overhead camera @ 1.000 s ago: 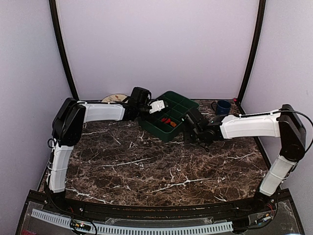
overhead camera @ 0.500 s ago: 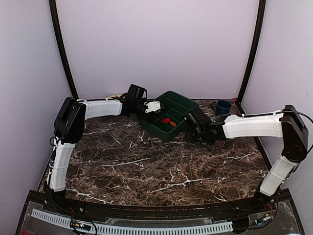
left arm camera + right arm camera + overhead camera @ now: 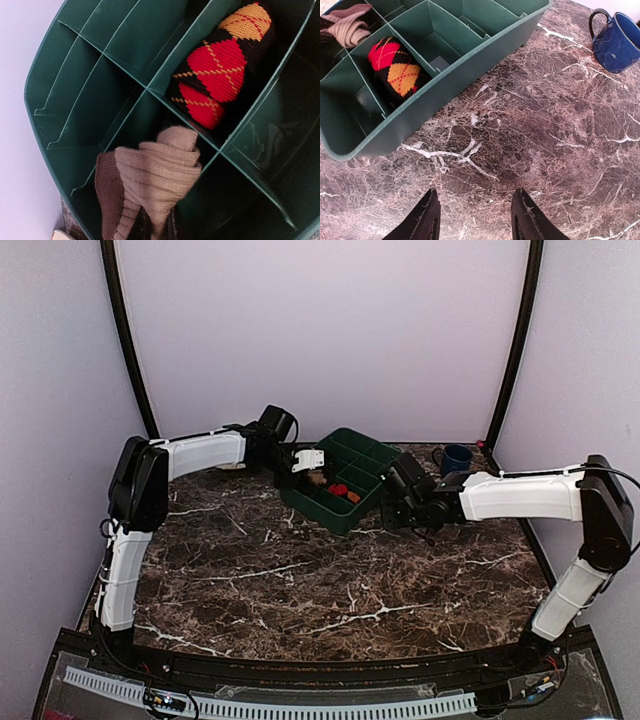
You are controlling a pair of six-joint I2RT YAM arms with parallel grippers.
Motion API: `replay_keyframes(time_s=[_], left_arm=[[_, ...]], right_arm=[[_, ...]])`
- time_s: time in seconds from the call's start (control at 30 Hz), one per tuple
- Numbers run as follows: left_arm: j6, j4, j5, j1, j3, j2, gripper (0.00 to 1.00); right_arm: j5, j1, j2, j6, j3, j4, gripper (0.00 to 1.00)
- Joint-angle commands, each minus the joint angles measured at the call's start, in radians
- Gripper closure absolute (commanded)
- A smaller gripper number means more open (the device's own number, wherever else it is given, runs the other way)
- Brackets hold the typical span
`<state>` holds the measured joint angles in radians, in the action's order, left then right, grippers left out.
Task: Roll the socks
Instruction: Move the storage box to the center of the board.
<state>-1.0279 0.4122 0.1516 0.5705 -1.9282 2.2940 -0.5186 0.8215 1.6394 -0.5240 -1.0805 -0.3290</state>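
Observation:
My left gripper moves down into the tray's compartment (image 3: 150, 123) next to the argyle sock's red end and then releases the tan-brown sock (image 3: 157, 175), since that open space lies below the gripper.
The tan-brown sock (image 3: 157, 175) is a loose rolled bundle, held at a near compartment of the green divided tray (image 3: 37, 80). My left gripper (image 3: 306, 466) is shut on the sock's lower end; its fingers are mostly hidden by the fabric. The black argyle sock (image 3: 220, 65) lies rolled in the compartment beside it, and it also shows in the right wrist view (image 3: 395, 67). My right gripper (image 3: 475, 220) is open and empty, low over the marble to the right of the tray (image 3: 470, 70).
A blue mug (image 3: 617, 42) stands on the marble at the back right, also in the top view (image 3: 456, 458). The tray's other compartments hold nothing. Side walls and dark poles close in the table.
My left gripper has moved left and down with the tan sock, which now shows at the tray's near compartment. My right gripper has drifted slightly right.

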Motion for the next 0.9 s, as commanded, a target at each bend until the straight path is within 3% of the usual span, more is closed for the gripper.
replay_keyframes(time_s=[0.0,0.6,0.87], left_arm=[[0.053,0.401,0.106,0.01,0.043,0.025,1.0],[0.226,0.621,0.255,0.135,0.198,-0.11,1.0],[0.283,0.689,0.291,0.148,0.189,-0.097,1.0]], right_arm=[[0.006,-0.007,-0.038,0.007,-0.014,0.009,0.53],[0.009,-0.004,-0.219,-0.058,0.071,-0.063,0.53],[0.004,0.0,-0.255,-0.062,0.067,-0.091,0.53]])
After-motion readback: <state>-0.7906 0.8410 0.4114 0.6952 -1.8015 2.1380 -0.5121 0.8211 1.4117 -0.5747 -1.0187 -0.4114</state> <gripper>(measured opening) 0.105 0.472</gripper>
